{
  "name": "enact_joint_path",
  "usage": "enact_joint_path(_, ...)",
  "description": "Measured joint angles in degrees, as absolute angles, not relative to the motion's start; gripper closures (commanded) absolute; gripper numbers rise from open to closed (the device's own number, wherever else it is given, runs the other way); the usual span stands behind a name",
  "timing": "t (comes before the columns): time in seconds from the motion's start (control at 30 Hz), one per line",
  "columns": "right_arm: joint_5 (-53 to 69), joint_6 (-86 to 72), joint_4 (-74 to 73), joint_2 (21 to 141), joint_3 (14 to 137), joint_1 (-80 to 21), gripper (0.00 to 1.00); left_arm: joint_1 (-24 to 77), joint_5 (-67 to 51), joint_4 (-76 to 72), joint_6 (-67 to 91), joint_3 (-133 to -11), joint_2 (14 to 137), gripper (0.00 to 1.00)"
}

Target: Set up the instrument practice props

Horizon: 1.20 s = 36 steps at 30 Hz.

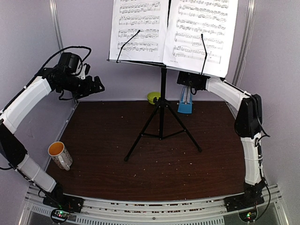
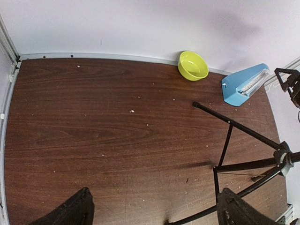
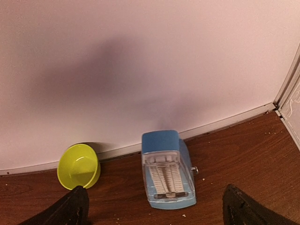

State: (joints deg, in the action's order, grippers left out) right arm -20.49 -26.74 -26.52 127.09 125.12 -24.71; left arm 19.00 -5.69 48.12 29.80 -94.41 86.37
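The right gripper moves down onto the metronome's blue top (image 3: 160, 141) next, one finger on each side, because that top is narrower than the gap between the open fingers.
The black tripod music stand (image 1: 162, 101) stands mid-table; its legs also show in the left wrist view (image 2: 243, 131). Two white sheet-music pages (image 1: 138, 29) (image 1: 200, 33) rest on its desk under wire holders; the right page hangs lower, over the desk's edge. The blue metronome (image 1: 185, 104) stands by the back wall, right of the stand, and shows in both wrist views (image 2: 244, 84) (image 3: 168, 173). My right gripper (image 1: 188, 80) (image 3: 157, 216) is open and empty, above and just in front of the metronome. My left gripper (image 1: 96, 86) (image 2: 154, 218) is open and empty, raised at the left.
A lime-green bowl (image 1: 153, 97) (image 2: 193, 65) (image 3: 78, 166) sits by the back wall, left of the metronome. A white mug with orange inside (image 1: 60, 154) stands near the table's front left. Walls close the back and both sides.
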Motion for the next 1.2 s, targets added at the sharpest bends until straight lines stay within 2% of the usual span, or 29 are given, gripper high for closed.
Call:
enact_joint_path(0.17, -21.0, -26.7, -27.4, 129.1, 126.8, -22.8, 0.00, 18.1, -5.2, 48.5, 28.9, -94.5, 87.0, 0.06)
enact_joint_path(0.37, -20.2, -25.9, -27.1, 136.0, 135.0, -21.4, 0.00, 17.0, -4.8, 50.5, 27.8, -95.2, 87.7, 0.06)
enact_joint_path(0.73, -20.6, -25.8, -26.2, 142.5, 138.3, -20.5, 0.12, 15.1, -4.9, 51.6, 26.3, -96.4, 88.1, 0.06)
enact_joint_path(0.83, -20.9, -25.8, -25.4, 143.6, 138.6, -20.3, 0.18, 15.0, -4.9, 51.7, 25.8, -96.4, 88.2, 0.06)
enact_joint_path(0.97, -20.8, -25.7, -24.4, 144.2, 138.8, -20.2, 0.33, 14.7, -5.0, 52.2, 25.2, -96.4, 88.2, 0.06)
enact_joint_path(1.1, -20.8, -25.6, -23.9, 144.2, 139.1, -20.2, 0.40, 14.3, -5.1, 52.6, 24.6, -96.4, 88.2, 0.06)
enact_joint_path(1.2, -19.5, -24.4, -21.9, 143.5, 137.1, -20.1, 0.50, 14.2, -6.2, 52.5, 24.0, -96.4, 88.2, 0.07)
